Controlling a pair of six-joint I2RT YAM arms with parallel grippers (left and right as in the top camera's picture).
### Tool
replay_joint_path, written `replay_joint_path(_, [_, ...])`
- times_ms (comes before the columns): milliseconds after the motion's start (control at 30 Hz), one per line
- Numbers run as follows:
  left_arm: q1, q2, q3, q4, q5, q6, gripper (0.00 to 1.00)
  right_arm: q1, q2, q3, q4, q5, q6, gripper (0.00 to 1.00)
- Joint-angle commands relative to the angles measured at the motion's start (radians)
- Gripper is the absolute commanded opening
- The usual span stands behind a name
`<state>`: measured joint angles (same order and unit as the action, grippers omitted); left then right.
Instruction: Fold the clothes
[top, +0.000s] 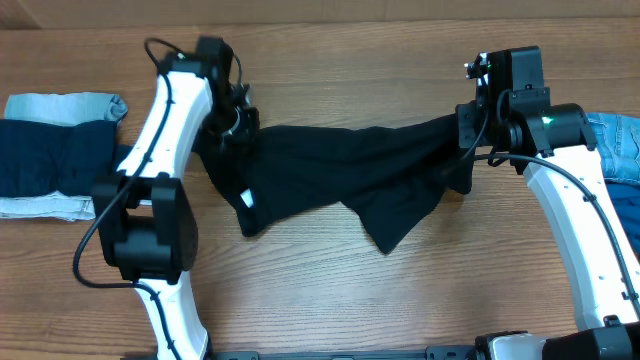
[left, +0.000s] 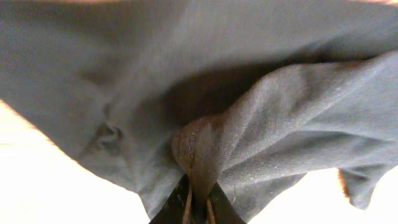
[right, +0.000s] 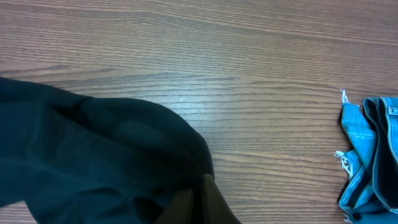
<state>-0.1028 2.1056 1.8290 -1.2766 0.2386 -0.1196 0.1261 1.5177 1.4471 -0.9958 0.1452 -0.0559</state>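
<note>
The garment sags between my grippers, so next my left gripper needs to rise, pulling the cloth wide, then release it while still high above the tabletop (top: 198, 152).
A large black garment (top: 340, 170) lies mostly on the wooden table, slack between my two grippers. My left gripper (top: 232, 122) is shut on the garment's left end; in the left wrist view the fingers (left: 198, 208) pinch a bunched fold of the cloth (left: 261, 124). My right gripper (top: 472, 128) is shut on the right end, and the right wrist view shows the dark cloth (right: 93, 162) caught between its closed fingers (right: 205, 202). A white label (top: 247, 199) shows on the hanging left corner.
A folded stack of dark navy (top: 55, 155) and light-blue denim (top: 65, 104) clothes lies at the table's left edge. A bright blue denim piece (top: 615, 145) lies at the far right, also in the right wrist view (right: 370, 162). Bare wooden table (top: 330, 290) spreads in front.
</note>
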Motion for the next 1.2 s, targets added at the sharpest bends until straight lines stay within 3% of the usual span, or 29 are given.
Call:
replay_joint_path(0, [0.032, -0.072, 0.174, -0.061, -0.073, 0.016, 0.09, -0.004, -0.017, 0.013, 0.003, 0.000, 0.008, 0.04])
replay_joint_path(200, [0.130, -0.144, 0.513, -0.173, -0.114, 0.008, 0.08, -0.004, -0.017, 0.013, 0.004, 0.004, 0.008, 0.04])
replay_joint_path(367, [0.155, -0.267, 0.655, -0.182, -0.116, 0.015, 0.06, -0.004, -0.017, 0.013, 0.029, 0.004, 0.008, 0.04])
replay_joint_path(567, [0.155, -0.380, 0.696, -0.154, -0.124, 0.019, 0.06, -0.004, -0.055, 0.025, 0.052, 0.004, 0.004, 0.04])
replay_joint_path(900, [0.155, -0.534, 0.706, -0.163, -0.176, 0.019, 0.06, -0.004, -0.306, 0.164, 0.069, -0.004, -0.050, 0.04])
replay_joint_path(1167, [0.155, -0.460, 0.706, -0.183, -0.186, 0.020, 0.07, -0.004, -0.270, 0.164, 0.081, -0.061, -0.053, 0.04])
